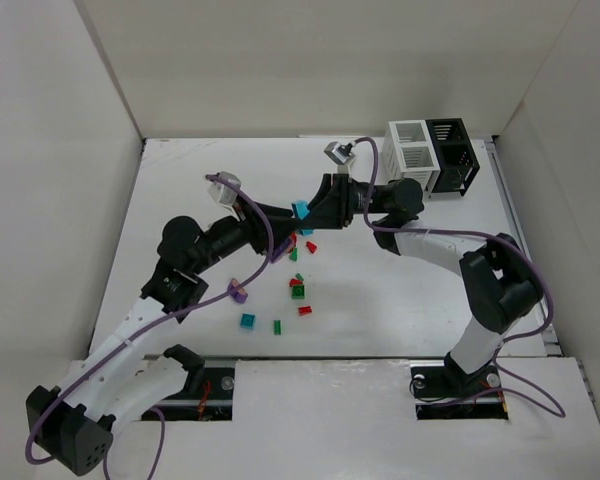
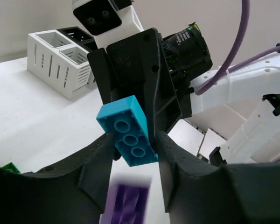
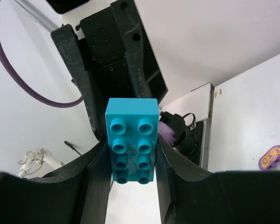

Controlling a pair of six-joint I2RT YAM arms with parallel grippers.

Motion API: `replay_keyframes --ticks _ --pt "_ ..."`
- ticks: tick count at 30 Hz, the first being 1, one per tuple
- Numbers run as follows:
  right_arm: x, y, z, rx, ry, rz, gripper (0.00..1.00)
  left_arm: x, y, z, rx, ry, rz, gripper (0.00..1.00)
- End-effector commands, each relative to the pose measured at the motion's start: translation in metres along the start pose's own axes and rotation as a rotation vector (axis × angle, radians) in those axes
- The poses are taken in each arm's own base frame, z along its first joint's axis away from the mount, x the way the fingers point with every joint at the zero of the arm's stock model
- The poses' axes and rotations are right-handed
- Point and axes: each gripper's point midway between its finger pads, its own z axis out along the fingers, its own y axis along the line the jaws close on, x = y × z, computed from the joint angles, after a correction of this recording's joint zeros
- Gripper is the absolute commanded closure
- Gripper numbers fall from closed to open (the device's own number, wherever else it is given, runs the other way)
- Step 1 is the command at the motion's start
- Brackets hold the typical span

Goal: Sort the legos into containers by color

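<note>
The right gripper will next swing outward, away from the left gripper, over the white container's near section [image 1: 418, 157] to let go of the lego, because both containers are nearer the right arm.
A teal lego [image 1: 301, 210] hangs in the air above the middle of the table, held by my right gripper alone, with both grippers nose to nose. My right gripper [image 3: 132, 156] is shut on its long sides, studs [image 3: 132, 140] facing the camera. My left gripper [image 2: 133, 151] comes from the opposite side, and its fingers are clear of the same teal lego [image 2: 128, 133]. The white container [image 1: 412, 152] and the black container [image 1: 454, 152] stand joined at the back right. Loose legos lie below: red [image 1: 311, 246], green [image 1: 298, 291], teal [image 1: 248, 320], purple [image 1: 238, 292].
White walls enclose the table on three sides. The white container [image 2: 56, 60] shows beyond the left gripper, with a green brick [image 2: 9, 167] at the left edge and a blurred purple brick [image 2: 128, 203] below the jaws. A purple and orange piece [image 3: 273, 156] lies at the right.
</note>
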Motion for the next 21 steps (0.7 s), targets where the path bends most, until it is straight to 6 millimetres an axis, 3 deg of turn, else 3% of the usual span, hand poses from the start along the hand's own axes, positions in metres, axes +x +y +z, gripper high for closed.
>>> replay_keyframes --ticks 1,4,6,14,21 --pt "-0.01 0.079 0.0 -0.26 -0.059 -0.51 1.0 -0.014 -0.014 -0.004 0.057 -0.05 0.031 0.78" --pt "-0.01 0.079 0.0 -0.26 -0.059 -0.51 1.0 -0.011 -0.014 -0.004 0.061 -0.039 0.027 0.95" --pt "-0.011 0.077 -0.002 -0.252 -0.054 -0.514 1.0 -0.017 -0.013 -0.004 0.045 -0.057 0.03 1.0" --pt "-0.019 0.057 -0.017 -0.182 -0.077 -0.483 1.0 -0.007 0.012 -0.001 -0.082 -0.018 -0.018 1.0" --pt "-0.031 0.023 -0.04 -0.086 -0.112 -0.432 1.0 0.001 0.041 -0.005 -0.215 -0.001 -0.055 1.0"
